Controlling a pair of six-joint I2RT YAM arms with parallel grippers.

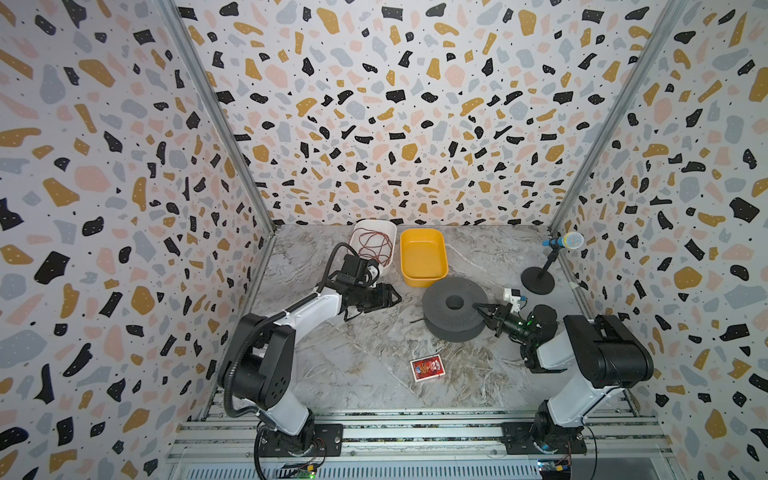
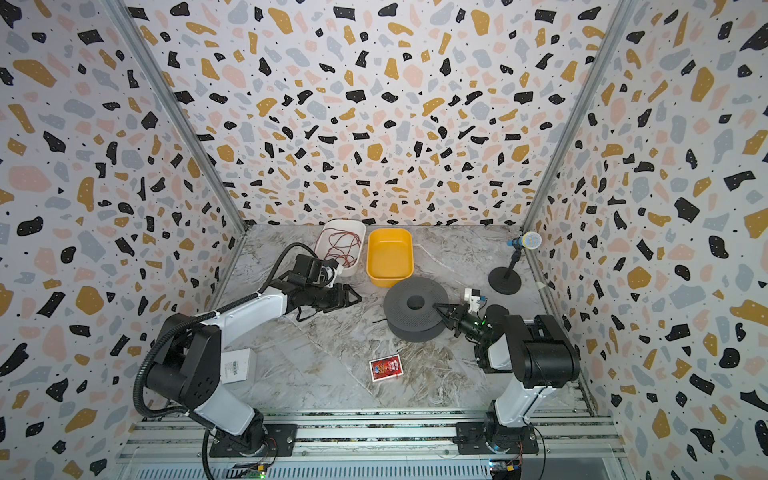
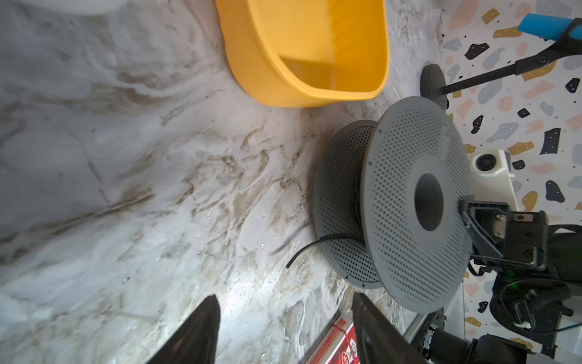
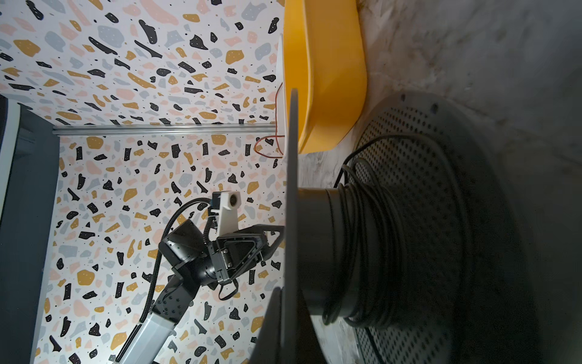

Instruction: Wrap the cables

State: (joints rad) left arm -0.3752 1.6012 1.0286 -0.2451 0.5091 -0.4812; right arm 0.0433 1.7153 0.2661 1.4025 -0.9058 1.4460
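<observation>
My right gripper slightly lowers the spool's upper rim edge [image 1: 485,302] [image 4: 291,279] it holds above the tabletop and releases it next, since the cord circles the spool's middle.
The cables are one thin black cord [image 4: 362,239] wound in loose turns round the hub of a grey perforated spool [image 1: 440,291] [image 2: 403,291] that lies flat in the middle of the table. The cord's free end [image 3: 310,249] [image 1: 417,321] sticks out from between the flanges toward the left arm. My right gripper [image 1: 478,308] [image 2: 437,307] [image 4: 287,294] is shut on the edge of the spool's upper flange. To the left of the spool my left gripper [image 1: 397,296] [image 2: 356,297] [image 3: 285,302] hangs open above the table, holding nothing.
A yellow tub [image 1: 423,255] stands just behind the spool. Next to it is a white tub [image 1: 388,230] with thin reddish wire inside. A microphone on a stand [image 1: 563,241] is at the back right. A red card pack [image 1: 427,368] lies in front.
</observation>
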